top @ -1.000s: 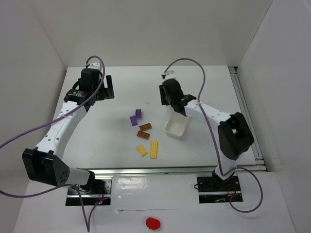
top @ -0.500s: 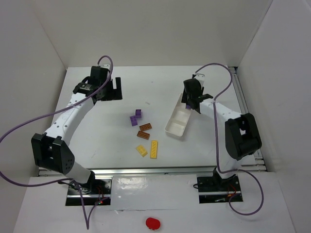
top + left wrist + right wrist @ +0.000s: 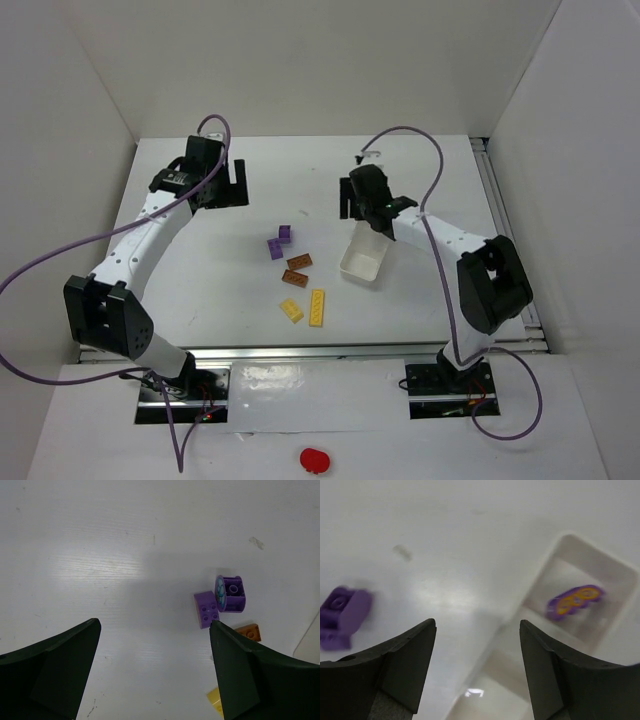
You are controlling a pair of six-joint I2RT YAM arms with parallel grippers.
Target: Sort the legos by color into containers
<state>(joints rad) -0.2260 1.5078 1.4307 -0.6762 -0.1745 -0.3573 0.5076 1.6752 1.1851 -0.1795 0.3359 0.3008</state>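
The brown-orange lego nearer the yellow pair (image 3: 295,278) lies unsorted. I should move my right gripper back, down and to the left in the top view, onto it.
The legos lie loose mid-table: two purple ones (image 3: 280,243), two brown-orange (image 3: 297,270) and two yellow (image 3: 306,308). The left wrist view shows the purple pair (image 3: 206,609) and a brown brick (image 3: 248,631) just beyond the fingertip on the right. My left gripper (image 3: 240,187) (image 3: 155,624) hangs open and empty, up and left of the bricks. The white tray of containers (image 3: 365,262) (image 3: 570,545) stands right of them. A purple piece with yellow markings (image 3: 575,601) rests in one compartment. My right gripper (image 3: 347,205) (image 3: 477,622) is open and empty over the tray's far end.
White walls enclose the table on three sides. A metal rail (image 3: 505,240) runs along the right edge. A small red blob (image 3: 314,459) lies in front of the arm bases. The right arm's purple cable (image 3: 425,160) arcs above the tray.
My right gripper was only partly open a second ago and now stands open, having swung out over the tray's far end and back left. The left gripper shifted slightly right, then held still.
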